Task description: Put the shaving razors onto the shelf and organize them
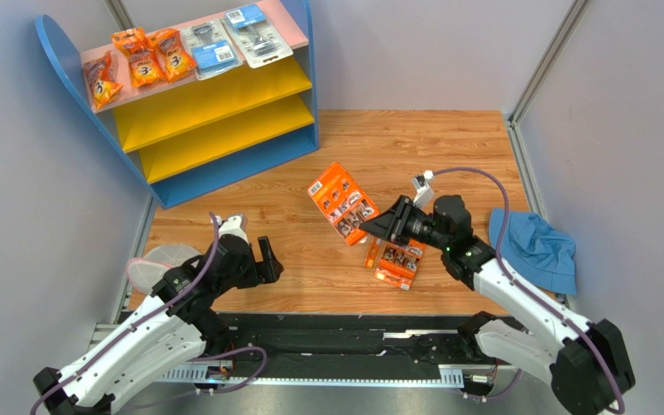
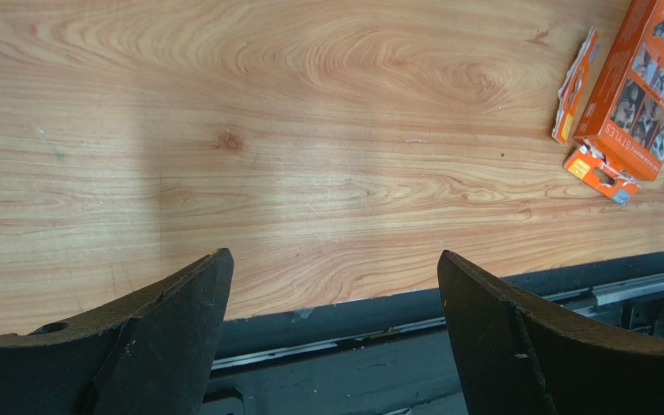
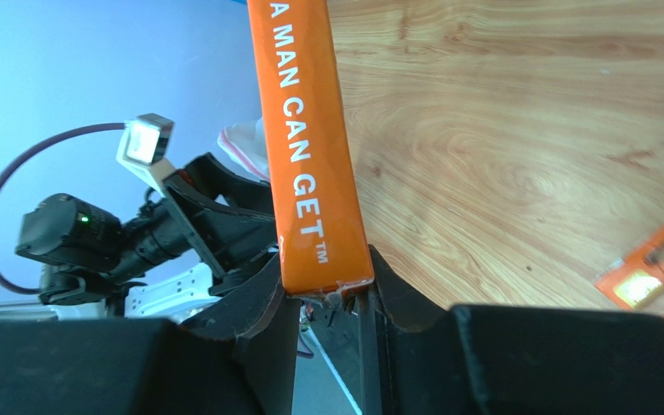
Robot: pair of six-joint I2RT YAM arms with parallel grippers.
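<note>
My right gripper will next move outward and up and let go of the orange razor card point(image 1: 341, 202) on the upper yellow board's end point(image 1: 287, 79) below the blister packs, because that board is empty.
My right gripper point(image 1: 372, 226) is shut on the lower end of an orange razor box point(image 1: 341, 202) and holds it above the table's middle. In the right wrist view the gripper point(image 3: 325, 278) pinches the box's point(image 3: 305, 130) edge. A second orange box point(image 1: 396, 261) lies on the table under the right wrist. My left gripper point(image 1: 259, 259) is open and empty near the front edge; in its wrist view point(image 2: 334, 259) orange boxes point(image 2: 643, 86) show at the top right. The shelf point(image 1: 223, 112) stands at the back left. Its pink top board holds three orange bags point(image 1: 141, 59) and two blister packs point(image 1: 231, 39).
A blue hat point(image 1: 535, 246) lies at the right edge of the table. A white cap with a pink trim point(image 1: 149, 264) lies at the left edge beside the left arm. The two yellow boards point(image 1: 214, 130) hold nothing. Grey walls enclose the table. A black rail point(image 2: 396, 346) runs along the front edge.
</note>
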